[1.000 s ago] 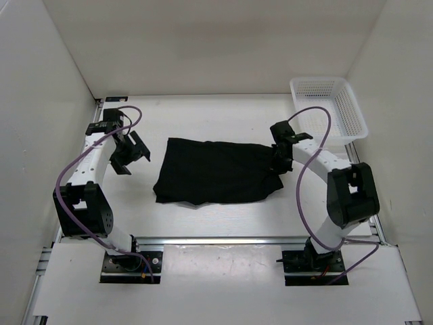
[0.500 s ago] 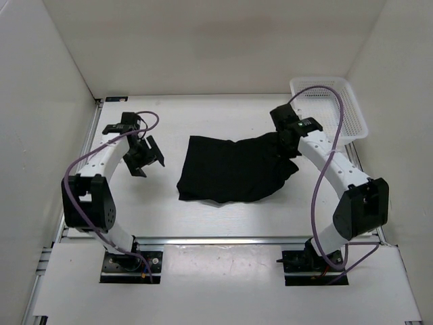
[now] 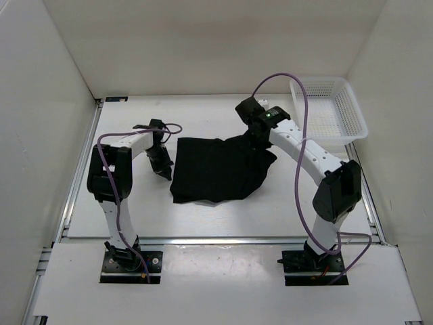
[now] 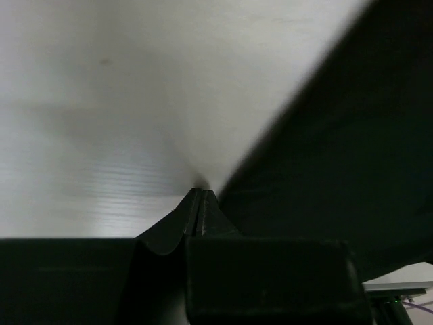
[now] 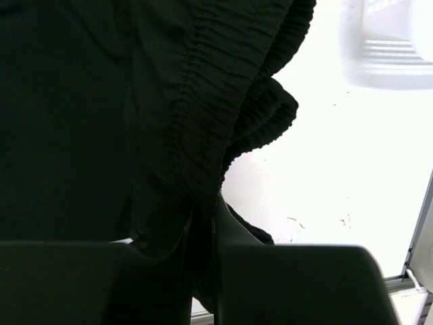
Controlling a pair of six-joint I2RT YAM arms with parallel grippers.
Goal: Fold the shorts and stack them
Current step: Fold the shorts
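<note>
My right gripper has to carry the waistband across next and let go of it near the shorts' flat end [image 3: 180,161], because that end is to the gripper's left in the top view.
The black shorts [image 3: 216,172] lie in the middle of the table, their right end lifted and bunched. My right gripper [image 3: 257,140] is shut on that end; in the right wrist view the gathered waistband of the shorts [image 5: 203,101] runs down between the closed fingers of the right gripper [image 5: 203,206]. My left gripper [image 3: 164,170] rests at the shorts' left edge, tips down on the table. In the left wrist view the left gripper [image 4: 201,194] is shut with nothing between its tips, and the shorts [image 4: 338,149] lie just to their right.
A white mesh basket [image 3: 338,112] stands at the back right corner and shows blurred in the right wrist view as the basket [image 5: 385,47]. White walls enclose the table on three sides. A metal rail [image 3: 216,240] runs along the near edge.
The right gripper carried the shorts' right end up and to the left, bunching the cloth. The left arm swung in to the shorts' left edge and its jaws went from open to shut.
</note>
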